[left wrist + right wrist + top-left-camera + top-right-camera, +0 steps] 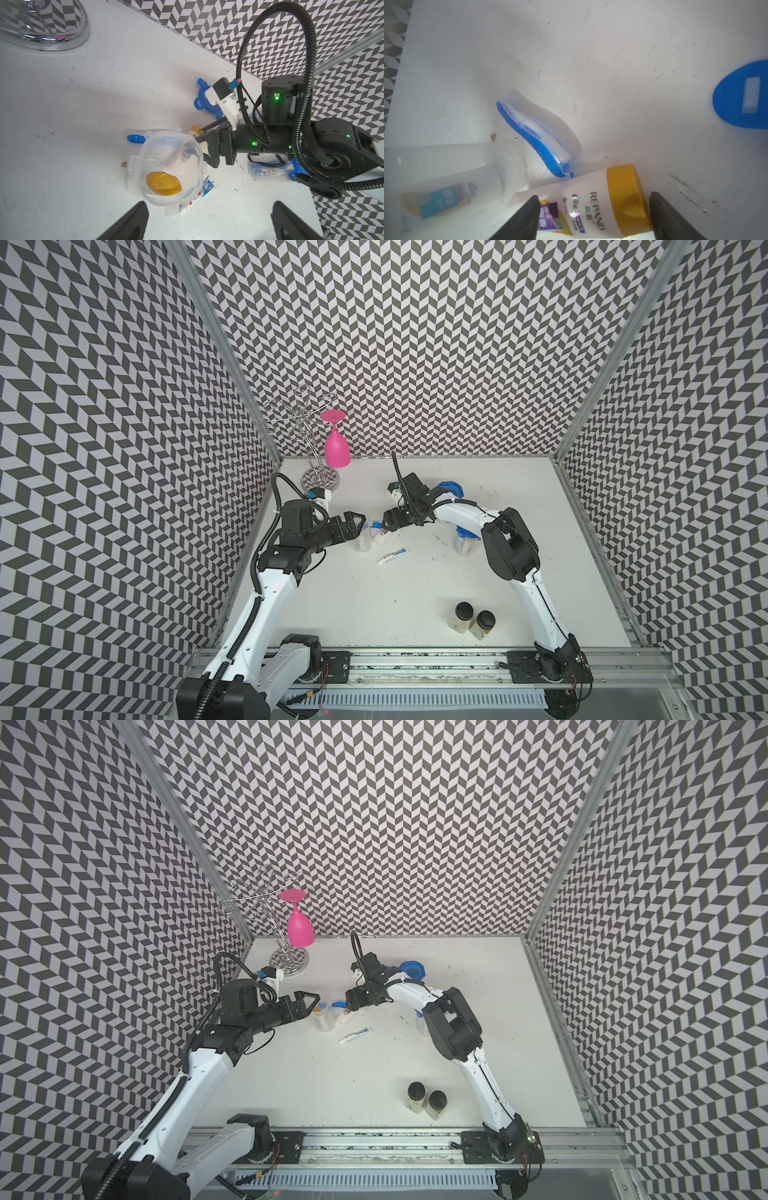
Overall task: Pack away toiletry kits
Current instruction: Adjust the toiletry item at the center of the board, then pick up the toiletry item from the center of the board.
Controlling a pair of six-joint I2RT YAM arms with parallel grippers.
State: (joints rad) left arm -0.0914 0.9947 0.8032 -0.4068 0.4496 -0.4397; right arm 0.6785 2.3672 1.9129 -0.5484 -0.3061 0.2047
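Observation:
My right gripper draws back and down onto the second bottle's labelled white body next and closes, as the bottle's body lies below it and nearer my base.
An open clear tub stands left of centre with a gold-capped white bottle inside. My left gripper hangs open just beside it, holding nothing. Next to the tub, a second white bottle with a gold cap lies on the table. My right gripper straddles it, jaws open, one finger near the cap. A blue toothbrush in its clear case lies behind the tub. A toothpaste tube lies in front of it.
A loose blue lid lies behind the right arm. A lidded tub with items inside stands under that arm. Two black-capped jars stand at the front right. A chrome rack with a pink glass is in the back left corner.

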